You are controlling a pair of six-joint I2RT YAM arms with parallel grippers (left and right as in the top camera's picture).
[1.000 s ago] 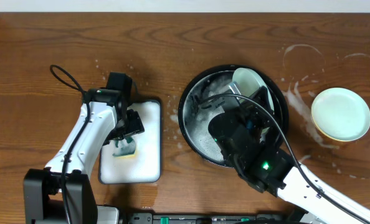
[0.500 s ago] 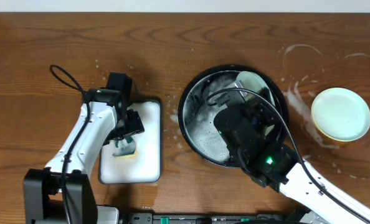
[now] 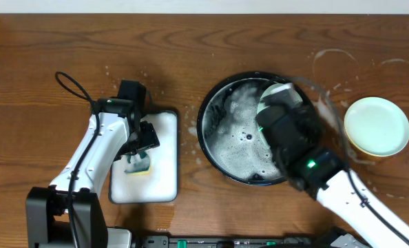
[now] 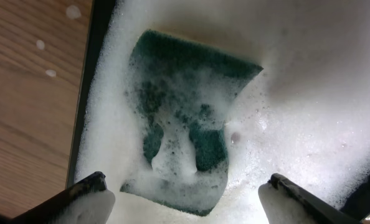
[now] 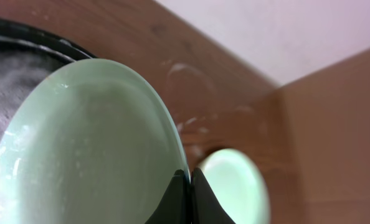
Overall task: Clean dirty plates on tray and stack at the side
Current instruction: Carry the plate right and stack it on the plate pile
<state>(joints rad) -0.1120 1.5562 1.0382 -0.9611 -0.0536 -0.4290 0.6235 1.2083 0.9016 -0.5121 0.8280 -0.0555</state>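
My right gripper moves across and down next, then releases the plate's rim over the second mint-green plate [image 3: 377, 126] [image 5: 235, 188]. That plate lies to its right in the overhead view.
My right gripper [image 5: 189, 177] is shut on the rim of a pale mint-green plate [image 5: 91, 143], holding it tilted on edge. In the overhead view this plate [image 3: 277, 91] hangs over the far right part of the black sudsy tray [image 3: 202, 127], partly hidden under the right arm [image 3: 297, 141]. A second mint-green plate [image 3: 376, 124] lies on a yellow plate [image 3: 359, 147] on the table at the right. My left gripper [image 4: 186, 182] is open, its foam-covered fingers either side of a green sponge [image 4: 185, 124], just above it.
The sponge lies in a white foamy sponge tray [image 3: 162, 138] left of the black tray. Soap rings and splashes [image 3: 332, 65] mark the wood at the back right. A black cable [image 3: 70, 86] loops beside the left arm.
The right arm has swung to the right with the mint-green plate, uncovering the tray's foamy middle. The left arm has not moved.
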